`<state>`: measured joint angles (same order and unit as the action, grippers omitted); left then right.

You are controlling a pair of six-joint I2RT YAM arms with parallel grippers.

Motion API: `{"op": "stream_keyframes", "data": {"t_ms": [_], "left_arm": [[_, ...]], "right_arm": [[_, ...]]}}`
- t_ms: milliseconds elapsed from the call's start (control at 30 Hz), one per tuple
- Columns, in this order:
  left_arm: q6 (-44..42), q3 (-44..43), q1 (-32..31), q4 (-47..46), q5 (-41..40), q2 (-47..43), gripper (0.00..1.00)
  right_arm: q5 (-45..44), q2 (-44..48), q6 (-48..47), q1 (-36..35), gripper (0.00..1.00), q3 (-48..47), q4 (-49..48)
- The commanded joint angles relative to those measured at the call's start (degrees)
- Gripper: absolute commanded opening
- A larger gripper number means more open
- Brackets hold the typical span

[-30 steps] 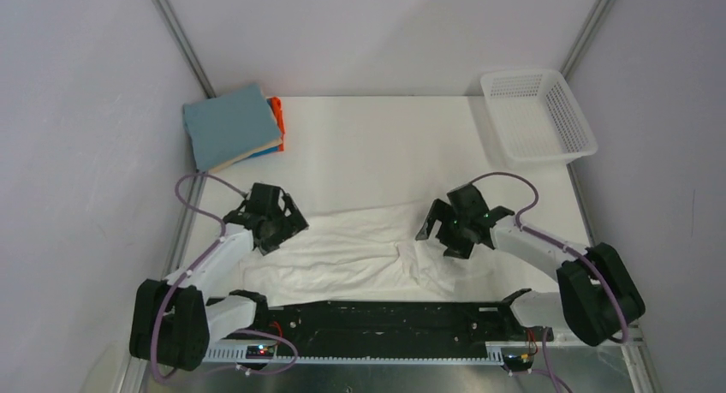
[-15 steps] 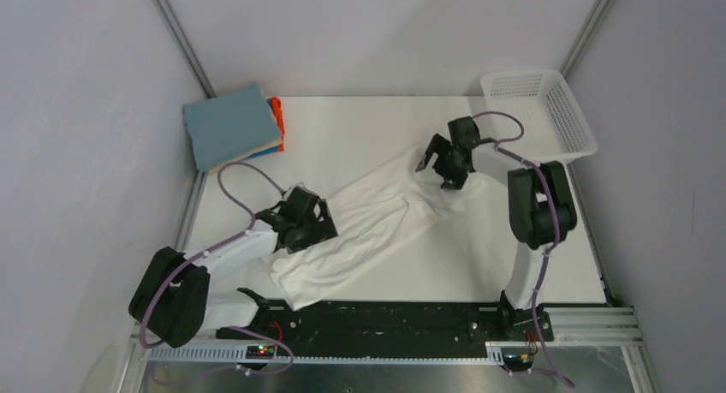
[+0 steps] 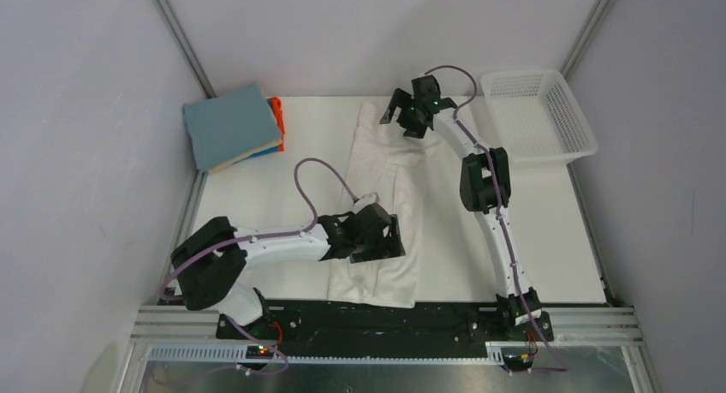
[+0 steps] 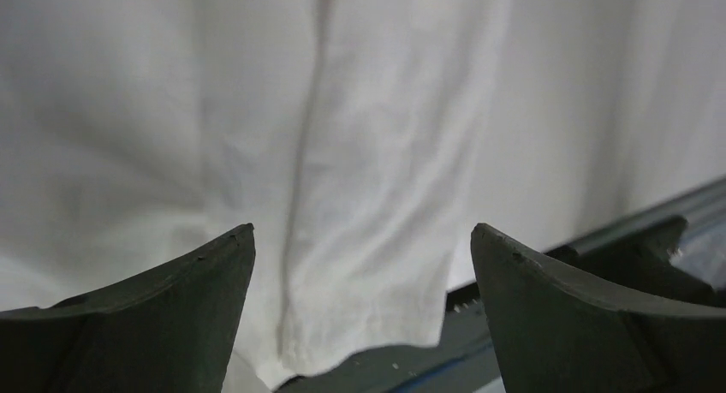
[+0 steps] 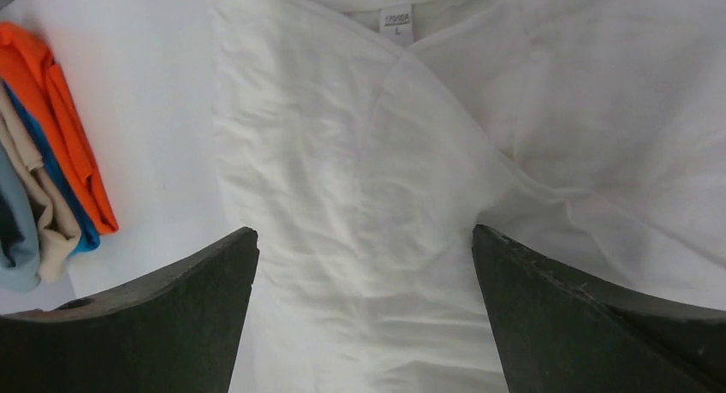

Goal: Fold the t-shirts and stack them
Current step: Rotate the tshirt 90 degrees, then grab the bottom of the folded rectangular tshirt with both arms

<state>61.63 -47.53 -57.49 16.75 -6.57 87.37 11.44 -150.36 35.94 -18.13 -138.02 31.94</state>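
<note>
I will next move my left gripper back and left in the top view, onto the t-shirt hem's stack-side corner (image 3: 332,298), as it lies uncovered beside the black base bar.
A plain white t-shirt (image 3: 383,175) lies flat in a long strip from the back of the table toward the near edge, sleeves folded in. My right gripper (image 3: 404,117) hovers open over its collar end; the right wrist view shows the shirt (image 5: 360,170) and its neck label (image 5: 395,20) between the spread fingers (image 5: 171,316). My left gripper (image 3: 377,240) stands open above the hem end, and the hem (image 4: 360,324) shows under it with nothing between the fingers (image 4: 548,307). A folded stack of t-shirts (image 3: 233,125), blue-grey on top with beige, blue and orange below, sits at the back left.
A white mesh basket (image 3: 538,116) stands at the back right, just beside the outstretched right arm. The black base rail (image 3: 377,318) runs along the near edge, close under the shirt's hem. The folded stack's edges (image 5: 47,166) show at the left of the right wrist view.
The white shirt has swung from lying across the near edge to lying front to back. The right arm reached far back to the collar end; the left arm moved right over the hem end.
</note>
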Motion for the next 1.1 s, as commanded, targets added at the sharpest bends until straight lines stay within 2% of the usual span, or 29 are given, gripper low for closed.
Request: {"op": "stream_keyframes", "data": {"t_ms": [0, 133, 200, 267, 333, 367, 400, 433, 467, 500, 633, 667, 733, 833, 933, 1067], "left_arm": [[-2.02, -2.49, -2.82, -1.22, -0.41, -3.12, 1.00], [-7.45, -0.31, -4.17, -0.91, -3.53, -15.63, 1.00], [-8.81, 1.87, -4.66, 0.00, -5.25, -21.83, 1.00], [-9.31, 4.62, -4.66, 2.62, -7.01, -27.69, 1.00], [-8.67, 6.79, -4.56, 8.32, -9.83, -32.76, 1.00], [-7.61, 7.94, -4.56, 13.27, -12.27, -34.31, 1.00], [-7.06, 9.27, -4.29, 15.97, -13.18, -36.75, 1.00], [-6.41, 10.20, -4.20, 20.08, -13.79, -37.85, 1.00], [-6.29, 12.01, -3.66, 22.36, -13.54, -39.59, 1.00], [-5.91, 13.11, -3.45, 22.97, -12.00, -40.32, 1.00], [-4.39, 18.48, -3.00, 23.50, -6.18, -39.91, 1.00], [-4.27, 19.35, -2.98, 23.39, -4.66, -39.43, 0.97], [-4.25, 19.60, -3.14, 23.41, -3.28, -38.16, 0.89], [-3.58, 20.31, -3.75, 22.76, -3.72, -37.17, 0.85], [-2.97, 21.42, -3.97, 20.25, -3.38, -35.27, 0.75], [-1.77, 22.39, -5.21, 16.79, -0.36, -31.98, 0.62]], "right_arm": [[1.60, 2.50, -2.91, 0.30, 0.99, -4.70, -0.50], [-2.79, 11.07, -9.01, 0.42, 0.99, -2.67, 1.63], [-3.00, 16.71, -10.82, 0.39, 0.99, 1.08, 3.28], [-3.93, 23.56, -12.77, 0.05, 0.99, 8.67, 4.17], [-5.91, 32.28, -12.98, -0.38, 0.99, 21.42, 3.66], [-7.14, 39.19, -12.68, -0.57, 0.99, 31.70, 1.30], [-7.80, 42.53, -11.83, -1.16, 0.99, 37.48, -2.06], [-9.12, 49.73, -11.18, -2.27, 0.99, 48.59, -3.55], [-10.56, 56.39, -9.80, -2.97, 0.99, 53.40, -5.58], [-11.00, 59.39, -9.21, -5.10, 0.99, 61.82, -5.84], [-18.53, 71.08, -4.66, -15.11, 0.99, 76.70, -0.83], [-20.33, 74.21, -3.27, -17.16, 0.99, 80.34, 0.49], [-22.19, 78.39, -1.34, -23.26, 0.99, 84.63, 2.39], [-23.39, 82.74, 5.46, -31.88, 0.99, 90.08, 3.73], [-23.38, 85.59, 10.42, -41.14, 0.95, 97.31, -1.78], [-25.52, 85.69, 16.19, -48.65, 0.93, 99.46, -2.81]]}}
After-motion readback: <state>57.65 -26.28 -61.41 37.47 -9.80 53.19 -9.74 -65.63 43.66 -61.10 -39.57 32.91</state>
